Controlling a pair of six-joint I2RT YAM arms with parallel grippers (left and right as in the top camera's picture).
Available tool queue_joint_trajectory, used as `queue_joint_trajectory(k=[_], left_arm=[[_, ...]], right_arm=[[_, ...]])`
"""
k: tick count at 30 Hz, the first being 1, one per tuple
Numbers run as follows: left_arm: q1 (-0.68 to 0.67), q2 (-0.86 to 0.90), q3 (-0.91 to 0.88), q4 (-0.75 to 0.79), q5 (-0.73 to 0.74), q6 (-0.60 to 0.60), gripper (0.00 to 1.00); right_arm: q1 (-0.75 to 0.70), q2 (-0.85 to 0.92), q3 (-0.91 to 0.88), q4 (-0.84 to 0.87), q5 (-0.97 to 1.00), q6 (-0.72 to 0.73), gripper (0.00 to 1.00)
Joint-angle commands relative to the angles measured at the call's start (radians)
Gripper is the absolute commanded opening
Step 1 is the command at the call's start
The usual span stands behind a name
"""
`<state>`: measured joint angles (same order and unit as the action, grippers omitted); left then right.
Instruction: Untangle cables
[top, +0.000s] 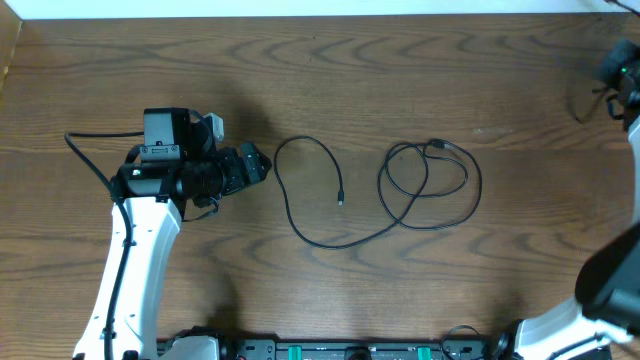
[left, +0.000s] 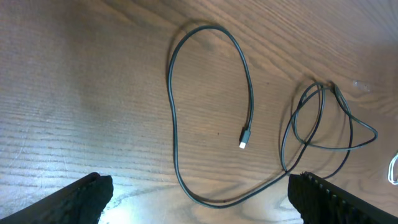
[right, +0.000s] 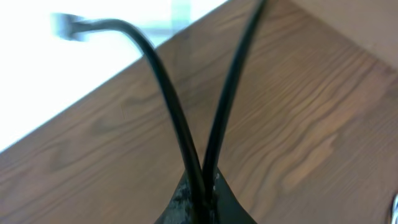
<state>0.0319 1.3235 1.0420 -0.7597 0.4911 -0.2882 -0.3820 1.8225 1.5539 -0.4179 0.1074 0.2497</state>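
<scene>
My right gripper is about to bring its cable down and to the left in the overhead view onto bare wood. It will release the cable there, clear of the loose coil (top: 437, 147).
One long black cable (top: 330, 245) lies on the wooden table, with an open loop at the left ending in a small plug (top: 340, 202) and a loose coil (top: 437, 147) at the right. My left gripper (top: 262, 165) stands open just left of the loop. In the left wrist view its fingers (left: 87, 199) frame the loop (left: 170, 87), the plug (left: 244, 144) and the coil (left: 323, 88) without touching them. A bit of white cable (left: 393, 168) shows at the right edge. My right gripper (right: 205, 190), at the far right corner (top: 617, 75), is shut on another black cable (right: 165, 87), whose two strands rise from the jaws.
The table's far edge (top: 320, 17) meets a white surface. The left arm's own thick black cable (top: 90, 160) arcs out at the left. Clamps and arm bases (top: 340, 350) line the near edge.
</scene>
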Motion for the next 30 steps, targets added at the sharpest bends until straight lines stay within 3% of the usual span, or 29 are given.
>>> queue_joint_trajectory(k=[1,9,18,24,30], left_arm=[[0.003,-0.011,0.005,-0.003,-0.010,0.002,0.96],[0.003,-0.011,0.005,-0.003,-0.010,0.002,0.97],[0.003,-0.011,0.005,-0.003,-0.010,0.002,0.97],[0.003,-0.011,0.005,-0.003,-0.010,0.002,0.97],[0.003,-0.011,0.005,-0.003,-0.010,0.002,0.97]], right_arm=[[-0.067,0.109,0.001,0.055,0.007,-0.088,0.01],[-0.170,0.299,0.001,0.180,-0.034,-0.087,0.01],[-0.167,0.398,0.001,0.206,-0.110,-0.090,0.01],[-0.105,0.396,0.001,0.165,-0.468,-0.286,0.01],[-0.002,0.396,0.001,0.122,-0.435,-0.344,0.01]])
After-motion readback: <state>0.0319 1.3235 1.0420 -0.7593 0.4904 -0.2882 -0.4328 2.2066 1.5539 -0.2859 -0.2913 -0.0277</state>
